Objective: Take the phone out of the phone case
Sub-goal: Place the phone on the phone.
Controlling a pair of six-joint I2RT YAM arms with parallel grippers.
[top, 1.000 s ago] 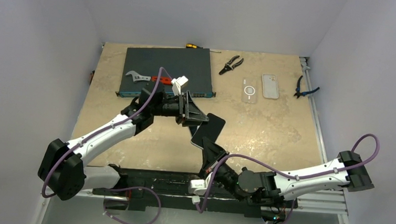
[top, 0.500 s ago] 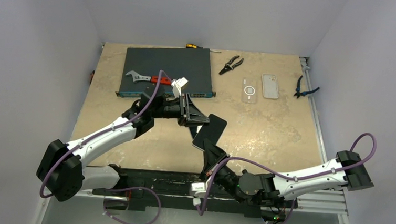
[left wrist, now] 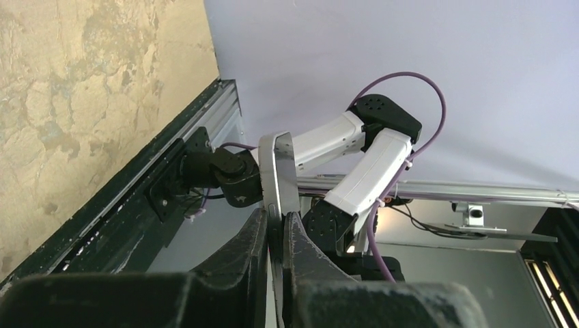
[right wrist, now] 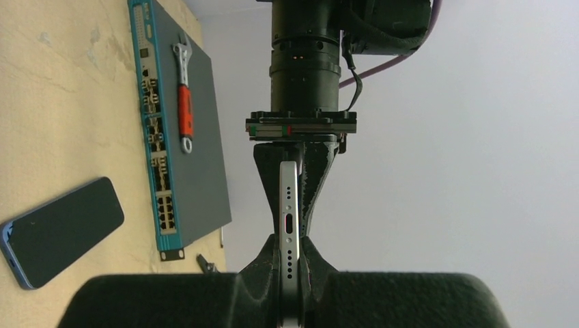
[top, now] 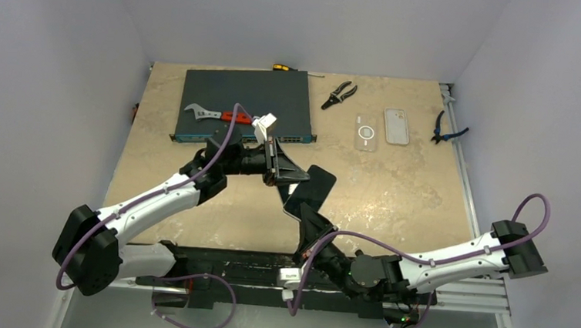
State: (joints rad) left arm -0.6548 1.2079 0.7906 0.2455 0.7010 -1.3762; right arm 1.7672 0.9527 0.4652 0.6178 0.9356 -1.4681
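My left gripper should next move down and to the left in the top view to release the dark-screened phone, as bare tabletop is there beside the blue phone.
A dark-screened phone (top: pixel 310 192) with a silver edge is held flat above the table between both grippers. My left gripper (top: pixel 289 179) is shut on its far-left end. My right gripper (top: pixel 305 214) is shut on its near end. In the right wrist view the phone's bottom edge (right wrist: pixel 289 205) with the charging port stands between my right fingers (right wrist: pixel 289 250), with the left gripper's fingers beyond it. In the left wrist view the silver edge (left wrist: pixel 277 171) rises from my closed left gripper (left wrist: pixel 276 223). I cannot tell a case from the phone on the held item.
A clear case (top: pixel 366 132) and a pale phone (top: pixel 396 127) lie at the back right. A network switch (top: pixel 245 99) carries a red-handled wrench (top: pixel 217 115). Pliers (top: pixel 338 95), blue pliers (top: pixel 448 129) and a screwdriver (top: pixel 282 68) lie at the back. A blue phone (right wrist: pixel 61 231) lies on the table.
Both grippers and the held phone have shifted slightly to the right. Both grips stay shut on it.
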